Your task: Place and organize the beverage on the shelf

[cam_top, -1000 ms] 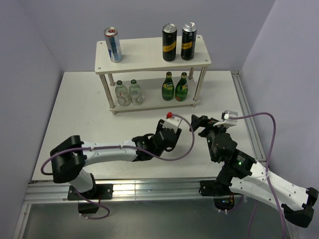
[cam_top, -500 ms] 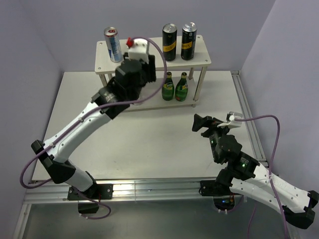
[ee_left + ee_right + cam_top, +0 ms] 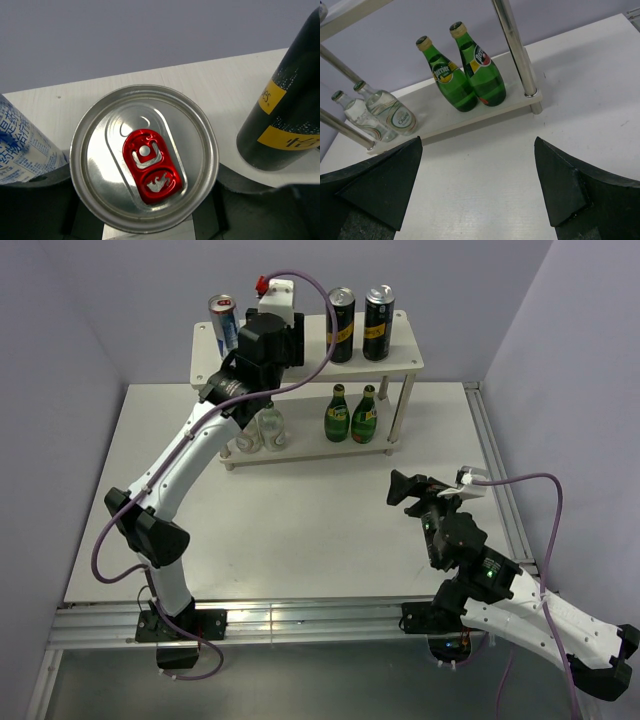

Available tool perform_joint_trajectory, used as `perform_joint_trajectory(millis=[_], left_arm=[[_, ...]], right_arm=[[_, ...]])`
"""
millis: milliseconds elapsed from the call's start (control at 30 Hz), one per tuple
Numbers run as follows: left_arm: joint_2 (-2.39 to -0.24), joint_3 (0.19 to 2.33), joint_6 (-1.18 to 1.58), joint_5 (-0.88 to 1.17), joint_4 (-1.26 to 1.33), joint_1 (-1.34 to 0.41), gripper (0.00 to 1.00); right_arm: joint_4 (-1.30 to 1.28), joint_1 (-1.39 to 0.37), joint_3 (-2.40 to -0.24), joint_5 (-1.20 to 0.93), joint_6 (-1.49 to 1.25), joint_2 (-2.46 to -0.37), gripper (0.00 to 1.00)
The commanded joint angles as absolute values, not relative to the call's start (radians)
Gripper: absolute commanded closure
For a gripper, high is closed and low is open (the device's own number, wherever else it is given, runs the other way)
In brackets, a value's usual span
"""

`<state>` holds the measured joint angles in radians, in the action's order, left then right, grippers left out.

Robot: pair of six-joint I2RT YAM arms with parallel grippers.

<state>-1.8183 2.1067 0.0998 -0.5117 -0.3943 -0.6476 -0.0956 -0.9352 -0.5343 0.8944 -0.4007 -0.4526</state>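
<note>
A gap still separates the slim silver can from the other silver-blue can. My left gripper will move over the top board (image 3: 310,362) and let go of the slim silver can beside the other one.
My left gripper (image 3: 272,328) is shut on a slim silver can with a red tab (image 3: 144,157), held upright over the shelf's top board (image 3: 310,362). It sits between the other silver-blue can (image 3: 226,328) and the nearer black can (image 3: 340,324). Whether the held can touches the board (image 3: 215,95) is hidden. Two green bottles (image 3: 447,75) and two clear bottles (image 3: 387,107) stand on the lower board (image 3: 435,122). My right gripper (image 3: 412,490) hovers open over the table, in front of the shelf, holding nothing.
Two tall black cans with yellow labels (image 3: 378,322) stand on the right half of the top board. The nearer black can (image 3: 287,110) is close to my left gripper's right finger. Chrome posts (image 3: 515,50) hold up the shelf. Walls close in behind and on both sides.
My left arm has swung up from the table's middle to the shelf's top board, carrying the can. The right gripper drew back slightly and stayed open.
</note>
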Motion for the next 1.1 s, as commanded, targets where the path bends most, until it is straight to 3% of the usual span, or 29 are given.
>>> perform_joint_trajectory(millis=[0,500,533,633,667,767,833,1067], left_arm=[[-1.807,2.163,0.074,-0.525,-0.371,-0.632,1.00],[-1.804,2.126,0.063,-0.614,-0.344,-0.584,0.96],[-1.804,2.125,0.061,-0.609,-0.342,-0.583,0.93],[-1.805,2.123,0.060,-0.603,-0.342,-0.583,0.63],[-1.805,2.120,0.060,-0.603,-0.344,-0.581,0.47],[-1.801,2.108,0.061,-0.595,-0.342,-0.581,0.20],[-1.799,2.103,0.066,-0.585,-0.342,-0.583,0.13],[-1.779,2.080,0.087,-0.569,-0.354,-0.583,0.12]], right_arm=[[-0.087,-0.931,-0.529,0.914,-0.414,-0.439,0.00],[-0.092,-0.930,-0.528,0.908,-0.416,-0.433,0.00],[-0.092,-0.931,-0.528,0.908,-0.416,-0.431,0.00],[-0.092,-0.931,-0.528,0.908,-0.416,-0.433,0.00],[-0.092,-0.930,-0.528,0.908,-0.416,-0.433,0.00],[-0.094,-0.931,-0.528,0.908,-0.417,-0.431,0.00],[-0.092,-0.930,-0.528,0.911,-0.417,-0.430,0.00],[-0.094,-0.930,-0.528,0.911,-0.416,-0.429,0.00]])
